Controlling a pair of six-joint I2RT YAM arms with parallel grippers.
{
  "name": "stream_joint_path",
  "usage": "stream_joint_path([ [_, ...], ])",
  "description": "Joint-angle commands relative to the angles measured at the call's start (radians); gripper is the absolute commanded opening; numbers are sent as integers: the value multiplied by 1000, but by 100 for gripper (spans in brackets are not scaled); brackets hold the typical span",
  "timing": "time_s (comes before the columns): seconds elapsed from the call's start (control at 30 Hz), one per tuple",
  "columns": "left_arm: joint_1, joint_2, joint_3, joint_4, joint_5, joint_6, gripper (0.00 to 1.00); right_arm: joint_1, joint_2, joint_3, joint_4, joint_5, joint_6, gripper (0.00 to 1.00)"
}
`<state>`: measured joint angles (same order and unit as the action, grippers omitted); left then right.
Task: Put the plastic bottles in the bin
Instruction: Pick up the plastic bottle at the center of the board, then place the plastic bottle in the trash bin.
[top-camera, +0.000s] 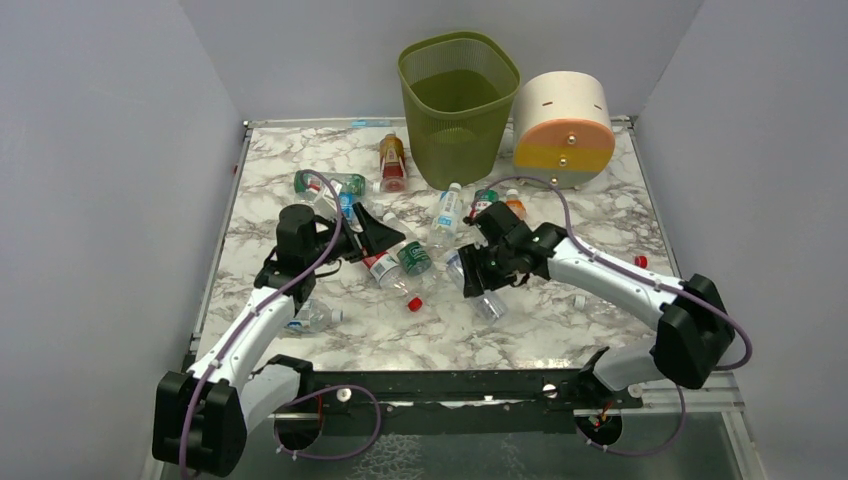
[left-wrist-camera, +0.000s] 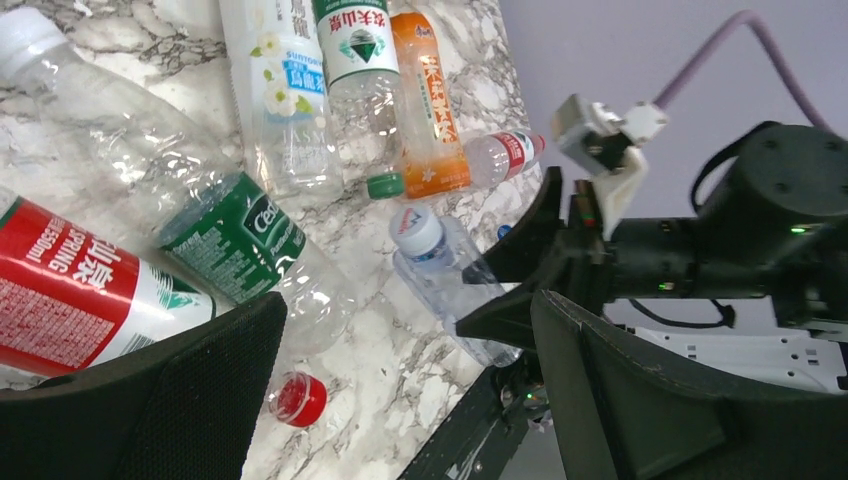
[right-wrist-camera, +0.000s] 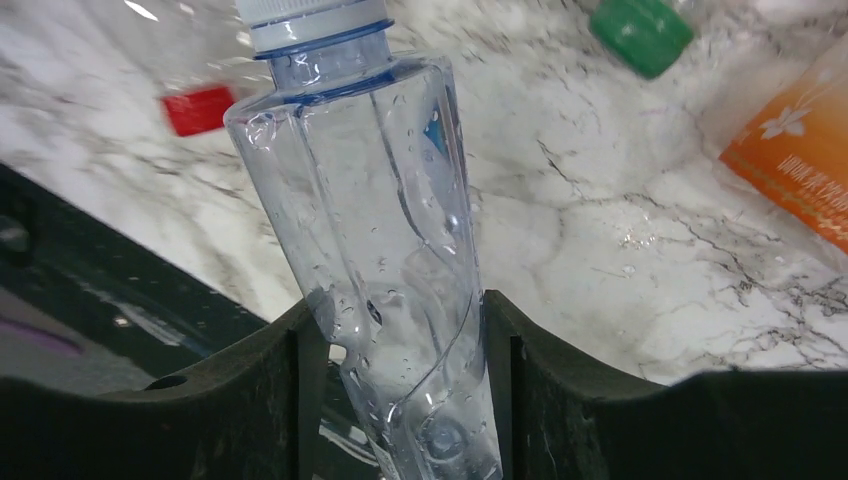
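Note:
My right gripper should move up and outward next, over the mesh bin's opening (top-camera: 460, 76), to let go of the clear bottle there, because the mesh bin's rim is high above the table.
The olive-green mesh bin (top-camera: 458, 95) stands at the back of the marble table (top-camera: 560, 330). My right gripper (top-camera: 480, 272) is shut on a clear bottle with a white cap (top-camera: 487, 297), low at mid-table. In the right wrist view the fingers (right-wrist-camera: 250, 400) squeeze its dented body (right-wrist-camera: 370, 230). My left gripper (top-camera: 380, 238) is open and empty, just above a red-label bottle (top-camera: 385, 270) and a green-label bottle (top-camera: 413, 257). In the left wrist view these lie by its left finger (left-wrist-camera: 150, 400) as the red-label one (left-wrist-camera: 70, 290) and green-label one (left-wrist-camera: 235, 235). Its gripper (left-wrist-camera: 400, 400) holds nothing.
A cream drum with an orange-and-yellow face (top-camera: 562, 128) stands right of the bin. Loose bottles lie by the bin: amber (top-camera: 392, 163), green (top-camera: 330, 183), blue-label (top-camera: 447, 212), orange (top-camera: 514, 203). Another bottle (top-camera: 310, 317) lies beside my left arm. A red cap (top-camera: 640, 261) lies at right.

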<state>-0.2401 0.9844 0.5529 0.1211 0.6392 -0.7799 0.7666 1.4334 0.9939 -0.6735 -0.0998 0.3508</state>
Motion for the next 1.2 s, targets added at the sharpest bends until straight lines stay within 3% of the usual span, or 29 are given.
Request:
stream_joint_path([
  [0.0,-5,3,65,-29,10,35,99,8,-83,95,-60,-67,22,41],
  [0.37,-5,-12,115,-93,-12,66,99,8,-121,310,-113,-50,25,39],
  [0.7,-4,-55,130,-143,-23,82,99,0,47,607,-122,51,-42,39],
  [1.17,-5,-103,122,-173,-24,79,99,-257,355,1064,15,-120,-54,34],
])
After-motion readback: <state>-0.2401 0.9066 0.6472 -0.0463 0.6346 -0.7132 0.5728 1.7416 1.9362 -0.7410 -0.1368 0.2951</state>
